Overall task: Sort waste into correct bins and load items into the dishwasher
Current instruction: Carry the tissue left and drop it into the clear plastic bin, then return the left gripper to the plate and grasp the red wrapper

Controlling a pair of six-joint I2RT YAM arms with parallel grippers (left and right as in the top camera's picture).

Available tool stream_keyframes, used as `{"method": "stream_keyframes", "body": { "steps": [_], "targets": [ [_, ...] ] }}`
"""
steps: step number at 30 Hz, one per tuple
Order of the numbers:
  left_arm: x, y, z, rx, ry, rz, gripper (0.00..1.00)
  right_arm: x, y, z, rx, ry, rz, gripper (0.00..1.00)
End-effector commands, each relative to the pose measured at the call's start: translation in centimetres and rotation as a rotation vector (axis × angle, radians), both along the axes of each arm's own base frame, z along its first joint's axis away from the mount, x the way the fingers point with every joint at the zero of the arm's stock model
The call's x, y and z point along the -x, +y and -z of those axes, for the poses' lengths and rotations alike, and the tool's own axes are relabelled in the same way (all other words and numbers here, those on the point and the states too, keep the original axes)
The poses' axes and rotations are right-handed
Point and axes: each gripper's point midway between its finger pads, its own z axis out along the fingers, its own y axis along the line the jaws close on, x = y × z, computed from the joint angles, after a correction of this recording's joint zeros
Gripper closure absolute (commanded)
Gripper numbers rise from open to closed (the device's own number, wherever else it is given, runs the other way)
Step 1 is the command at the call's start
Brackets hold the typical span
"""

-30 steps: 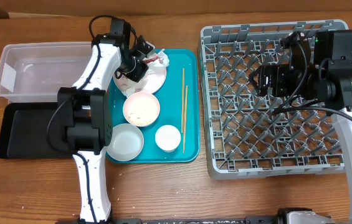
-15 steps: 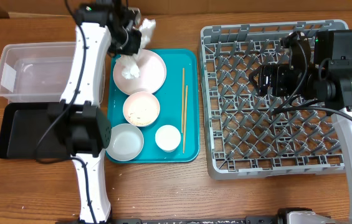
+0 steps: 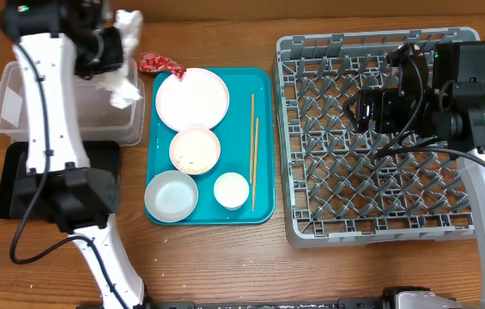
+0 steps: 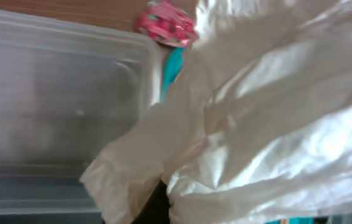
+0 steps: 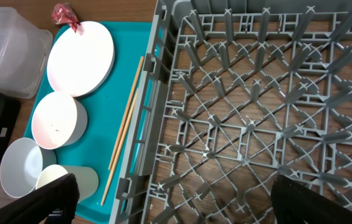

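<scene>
The napkin point(image 3: 126, 79) will be let go by my left gripper, which will next move down and to the left in the overhead view, toward the clear tub's open inside below.
My left gripper point(image 3: 112, 49) is shut on the crumpled white napkin point(image 3: 126, 79) and holds it above the right end of the clear tub point(image 3: 19, 99). The napkin covers the right part of the left wrist view point(image 4: 275, 124). The red wrapper point(image 3: 158, 63) lies loose on the table by the teal tray's far left corner. On the tray are the bare large plate point(image 3: 192, 97), the smaller plate with rice grains point(image 3: 195, 149), the grey bowl point(image 3: 172, 196), the cup point(image 3: 232, 190) and the chopsticks point(image 3: 254, 150). My right gripper point(image 3: 366, 110) is open and empty above the grey rack point(image 3: 371, 197).
The black tray point(image 3: 19, 184) lies in front of the clear tub at the left. The teal tray point(image 3: 263, 206) sits between the tub and the rack. In the right wrist view the rack's left wall point(image 5: 147, 124) runs beside the chopsticks point(image 5: 126, 124).
My left gripper lifted the napkin off the large plate and carried it left to over the clear tub. The red wrapper came away and now lies on the table. The right arm has not moved.
</scene>
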Motion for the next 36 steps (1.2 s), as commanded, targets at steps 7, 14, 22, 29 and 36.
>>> {"method": "stream_keyframes", "body": {
  "steps": [7, 14, 22, 29, 36],
  "targets": [
    [1.3, 7.3, 7.1, -0.084, 0.140, -0.245, 0.86, -0.4, 0.0, -1.3, -0.010, -0.036, 0.001, 0.00],
    [1.4, 9.3, 8.1, -0.093, 0.136, -0.285, 0.82, -0.4, 0.0, -1.3, -0.010, -0.033, 0.001, 0.00],
    [-0.2, 10.7, 7.5, -0.098, 0.053, -0.307, 0.00, -0.1, 0.0, -1.1, -0.012, -0.020, 0.004, 0.00],
    [-3.0, 7.3, 2.6, 0.017, -0.101, -0.192, 0.00, 0.0, 0.0, -1.0, -0.011, -0.015, 0.004, 0.00],
    [-5.9, -0.3, -2.5, -0.118, -0.259, 0.045, 0.00, -0.1, 0.0, -1.1, -0.011, -0.016, 0.004, 0.00]
  ]
}}
